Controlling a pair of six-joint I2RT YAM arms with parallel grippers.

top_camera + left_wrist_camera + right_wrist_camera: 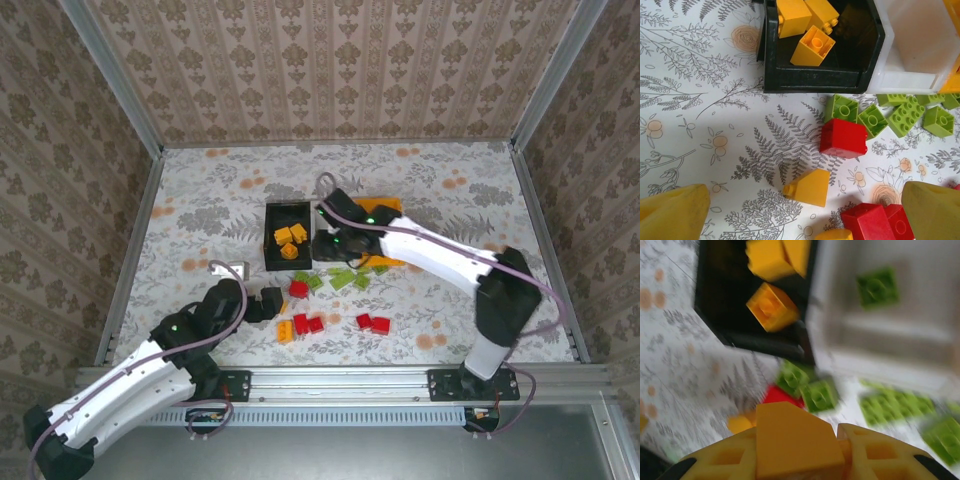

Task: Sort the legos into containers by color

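Note:
The robot's right gripper needs to carry the orange-yellow lego outward next, over the open middle of the black bin (272, 240), and then release it there.
My right gripper (796, 442) is shut on an orange-yellow lego (790, 437), held above the white bin (920, 335), just beside the black bin (715, 300). The black bin (272, 240) holds several orange-yellow legos (812, 47). One green lego (878, 287) lies in the white bin. My left gripper (805, 205) is open low over the table, with a sloped orange-yellow lego (809, 187) lying between its fingers (677, 212). A red lego (844, 138) and several green legos (890, 116) lie in front of the bins.
The orange bin (388, 208) sits to the right of the white one, partly under the right arm (440, 255). More red legos (372, 323) and an orange-yellow one (285, 331) lie near the front edge. Metal rails and patterned walls close in the table.

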